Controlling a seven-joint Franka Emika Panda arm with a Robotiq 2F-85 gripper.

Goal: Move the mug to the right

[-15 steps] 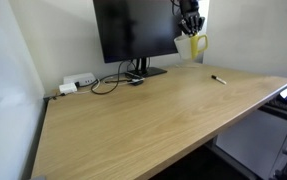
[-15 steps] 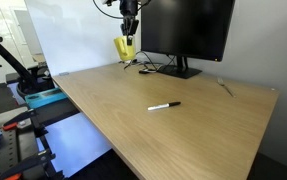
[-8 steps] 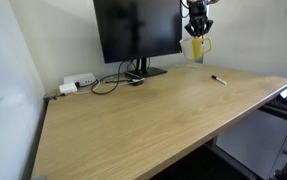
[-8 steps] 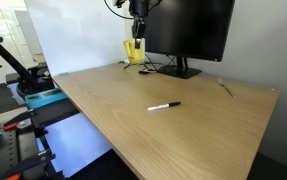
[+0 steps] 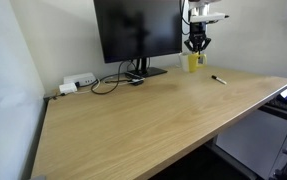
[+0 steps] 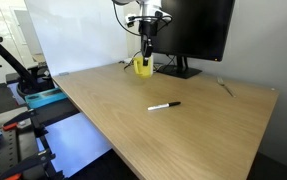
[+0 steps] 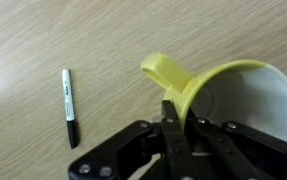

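The mug comes down next and my gripper releases its rim where the desk is clear, as the bare desk near the black marker [image 6: 148, 89] lies below.
The mug [image 5: 194, 63] is bright yellow with a white inside and a side handle. It is low at the back of the wooden desk [image 5: 133, 125], beside the monitor stand; it also shows in an exterior view [image 6: 143, 67]. It does not touch the desk. My gripper [image 5: 196, 46] comes down from above and is shut on the mug's rim near the handle. In the wrist view the gripper [image 7: 180, 118] pinches the rim of the mug [image 7: 238, 90], one finger inside and one outside.
A black monitor [image 5: 138, 30] stands at the back of the desk, with cables [image 5: 111, 82] and a white power strip [image 5: 78, 83] beside it. A black marker [image 5: 218, 79] lies near the mug, also in the wrist view [image 7: 70, 105]. A wall lies behind.
My gripper has carried the mug down from in front of the monitor's edge to just above the desk, shifting sideways along the back of the desk. The marker has not moved.
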